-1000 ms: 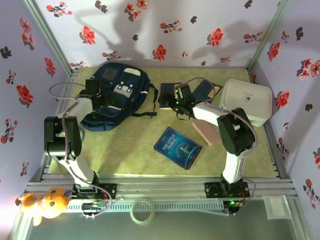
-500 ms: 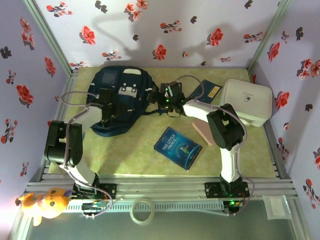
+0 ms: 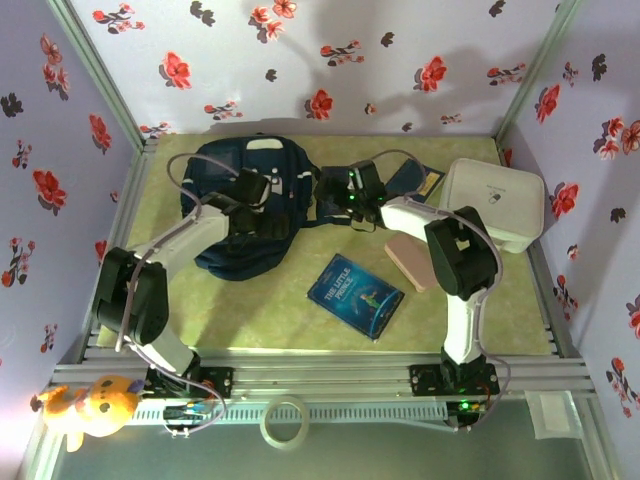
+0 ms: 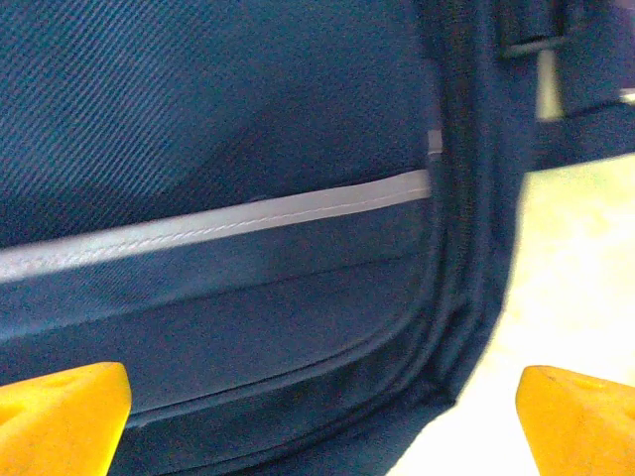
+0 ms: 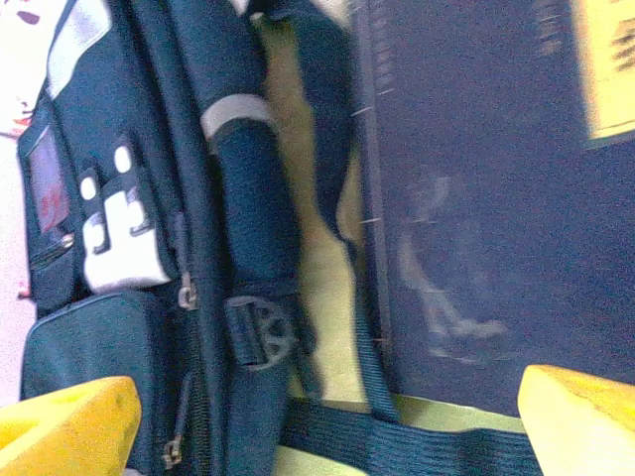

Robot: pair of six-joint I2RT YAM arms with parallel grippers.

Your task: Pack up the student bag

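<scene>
The raised seam at the end of the bag's grey stripe runs between the open fingers, so next my left gripper needs to move down and toward the dark book onto that seam.
The student bag [image 3: 232, 240], a navy backpack with white patches, lies at the back left of the mat. My left gripper [image 3: 252, 193] hovers over its front, open. In the left wrist view the bag's navy cloth and grey stripe [image 4: 228, 223] pass between the yellow fingertips [image 4: 60, 416], with nothing held in my left gripper [image 4: 317, 426]. My right gripper [image 3: 347, 193] stands open beside the bag's right edge, over a dark book [image 3: 328, 180]. In the right wrist view the bag [image 5: 149, 248], its strap [image 5: 417, 446] and the dark book [image 5: 476, 198] lie under my right gripper [image 5: 322, 426].
A blue picture book [image 3: 355, 295] lies mid-mat, a pink flat object [image 3: 410, 262] to its right. A navy book with a yellow label [image 3: 418, 180] and a white rounded box [image 3: 495, 202] sit at the back right. Flowered walls close in three sides.
My left gripper has swept right across the bag, and the bag has shifted and turned slightly. My right gripper went left towards the bag, then back a little. Both stayed open.
</scene>
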